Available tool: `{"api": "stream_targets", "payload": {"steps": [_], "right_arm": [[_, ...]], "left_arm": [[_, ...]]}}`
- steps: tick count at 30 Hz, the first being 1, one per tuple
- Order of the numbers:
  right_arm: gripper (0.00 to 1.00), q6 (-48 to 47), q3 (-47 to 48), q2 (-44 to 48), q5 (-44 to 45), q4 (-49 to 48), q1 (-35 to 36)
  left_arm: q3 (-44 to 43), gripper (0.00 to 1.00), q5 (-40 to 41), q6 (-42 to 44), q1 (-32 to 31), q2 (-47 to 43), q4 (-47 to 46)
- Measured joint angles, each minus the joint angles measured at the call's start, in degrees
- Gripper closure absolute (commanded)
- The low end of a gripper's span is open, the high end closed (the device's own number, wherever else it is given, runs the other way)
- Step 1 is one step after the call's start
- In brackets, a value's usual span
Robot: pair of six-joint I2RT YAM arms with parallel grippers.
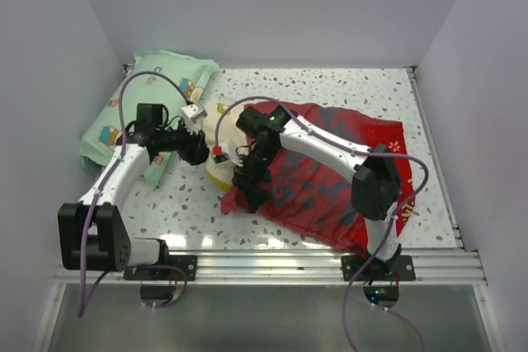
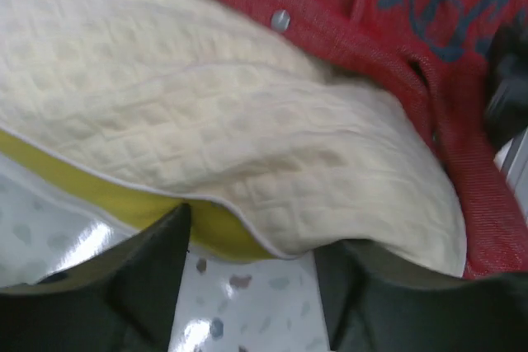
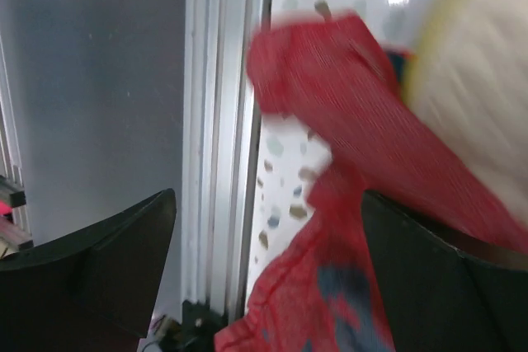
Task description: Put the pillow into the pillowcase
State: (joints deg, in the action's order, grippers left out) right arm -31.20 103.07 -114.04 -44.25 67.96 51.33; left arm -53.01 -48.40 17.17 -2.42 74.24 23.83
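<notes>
The pillowcase's far edge [image 1: 307, 108] lies outward of my right gripper, to its right in the top view, so the gripper will next move outward, then down onto it.
The cream-yellow pillow [image 1: 216, 125] lies left of centre, its right part inside the mouth of the red pillowcase [image 1: 330, 171], which is spread to the right. In the left wrist view the dimpled pillow [image 2: 247, 121] fills the frame with the pillowcase [image 2: 396, 39] over its far side. My left gripper [image 1: 198, 150] is open at the pillow's left edge, and the pillow's corner hangs just above the gap [image 2: 256, 278]. My right gripper [image 1: 247, 183] is open at the case's near-left corner, with red fabric [image 3: 346, 96] loose between the jaws [image 3: 268, 261].
A mint-green cartoon-print pillow [image 1: 148, 100] lies at the back left against the wall. An aluminium rail [image 1: 272, 261] runs along the table's near edge and shows in the right wrist view [image 3: 223, 121]. White walls enclose the left, back and right.
</notes>
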Motion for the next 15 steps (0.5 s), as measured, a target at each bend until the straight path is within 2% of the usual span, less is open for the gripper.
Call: {"api": "stream_targets", "payload": {"steps": [1, 3, 4, 5, 8, 10, 12, 15], "right_arm": [[0.01, -1.0, -0.9, 1.3, 0.9, 1.5, -1.3], [0.01, -2.3, -1.4, 4.7, 1.5, 4.2, -6.5], [0.01, -2.9, -1.2, 6.6, 1.7, 4.8, -10.5], [0.01, -3.3, -0.4, 8.1, 2.3, 5.5, -15.3], [0.01, -2.8, 4.0, 9.9, 5.2, 5.0, -29.7], [0.01, -0.2, 5.0, 9.6, 9.5, 2.3, -35.9], [0.03, 3.5, 5.2, 8.0, 15.4, -0.8, -38.6], [0.01, 9.8, 8.8, 0.4, 22.5, -4.8, -37.8]], "left_arm": [[-0.9, 0.21, 0.5, 5.5, 0.8, 1.9, 5.2], [-1.9, 0.18, 0.9, 13.8, 4.0, 4.4, 13.9], [-2.9, 0.05, 1.1, 17.8, 6.4, 5.5, 18.3], [-4.5, 0.0, 1.1, 21.7, 8.8, 6.7, 22.2], [-10.7, 0.0, 0.8, 28.2, 14.9, 9.5, 28.5], [-14.3, 0.0, 0.8, 29.4, 16.8, 10.4, 28.5], [-16.5, 0.0, 0.9, 28.5, 16.7, 10.5, 26.7], [-17.2, 0.0, 1.5, 24.3, 14.5, 10.5, 20.7]]}}
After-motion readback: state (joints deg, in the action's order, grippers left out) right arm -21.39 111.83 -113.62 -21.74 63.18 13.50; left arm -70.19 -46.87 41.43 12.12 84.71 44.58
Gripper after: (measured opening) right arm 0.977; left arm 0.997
